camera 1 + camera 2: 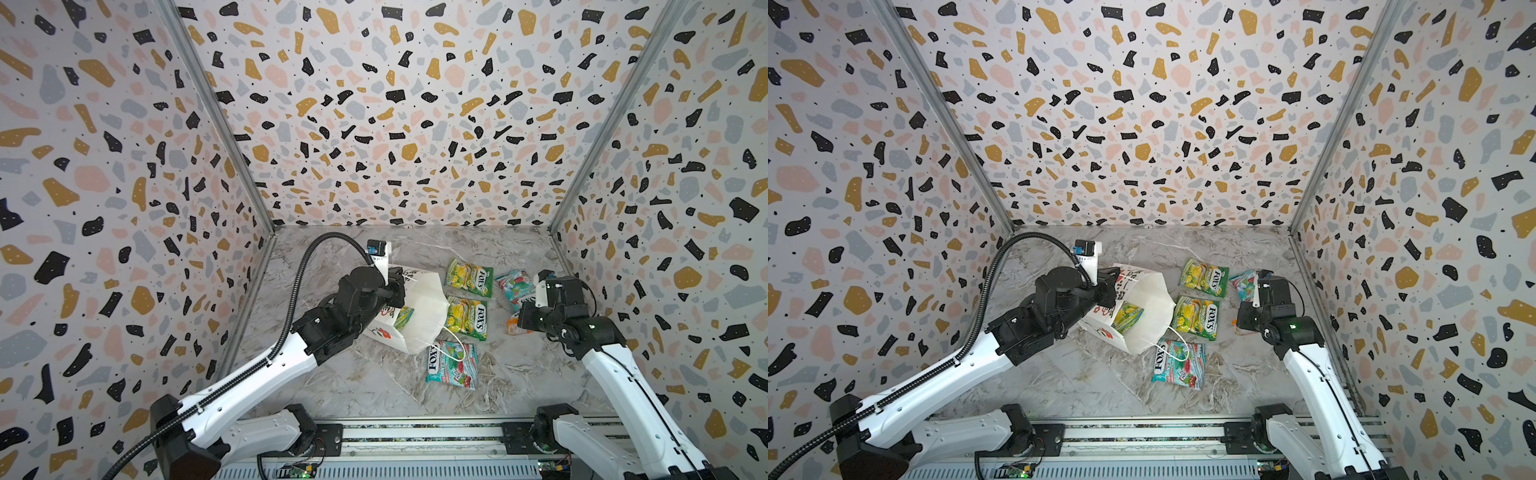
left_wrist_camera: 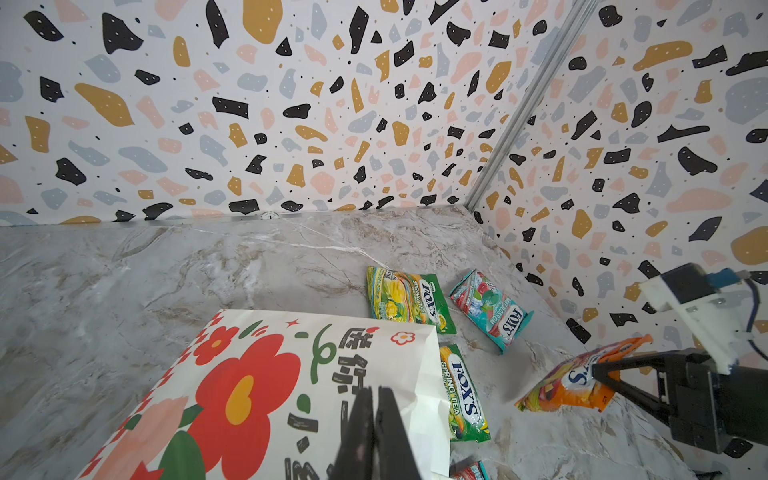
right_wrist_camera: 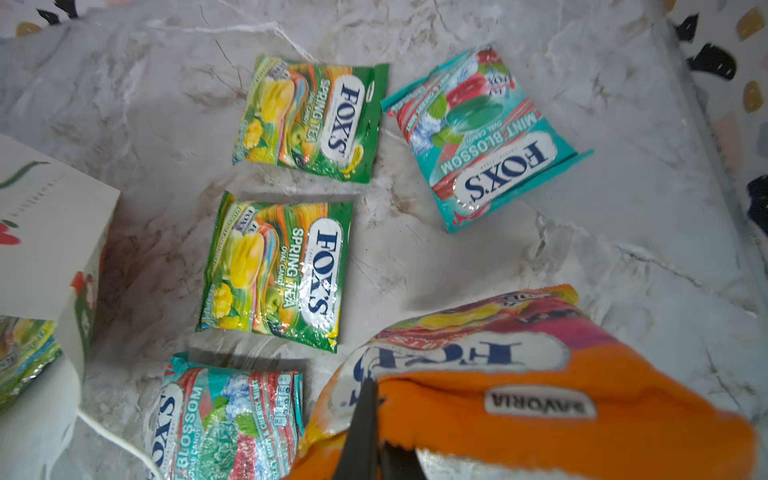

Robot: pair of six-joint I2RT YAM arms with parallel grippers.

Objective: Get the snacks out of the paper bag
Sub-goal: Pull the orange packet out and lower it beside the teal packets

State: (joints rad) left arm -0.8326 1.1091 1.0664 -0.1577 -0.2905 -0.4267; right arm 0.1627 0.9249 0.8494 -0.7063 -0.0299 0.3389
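Note:
The orange packet [image 3: 519, 386] goes down and toward the nearer green snack next, onto the empty bare marble beside that snack, and my right gripper releases it there.
The white paper bag [image 1: 419, 316] [image 2: 249, 395] with red flowers lies tipped, its mouth open toward the right. My left gripper [image 1: 395, 286] [image 2: 376, 390] is shut on its upper wall near the rim. One green packet [image 1: 404, 318] [image 1: 1126, 318] shows inside the mouth. On the marble lie two green snacks [image 3: 311, 118] [image 3: 276, 266] and two teal ones [image 3: 478, 137] [image 3: 224, 419]. My right gripper [image 3: 374, 399] [image 2: 596, 370] is shut on an orange packet [image 3: 519, 386] [image 2: 573, 382], held tilted just above the table at the right.
The bag's white cord handle [image 1: 455, 338] trails over the near teal packet. The right wall [image 1: 582, 257] stands close behind the right gripper. The silver-grey rail [image 1: 415, 432] runs along the front edge.

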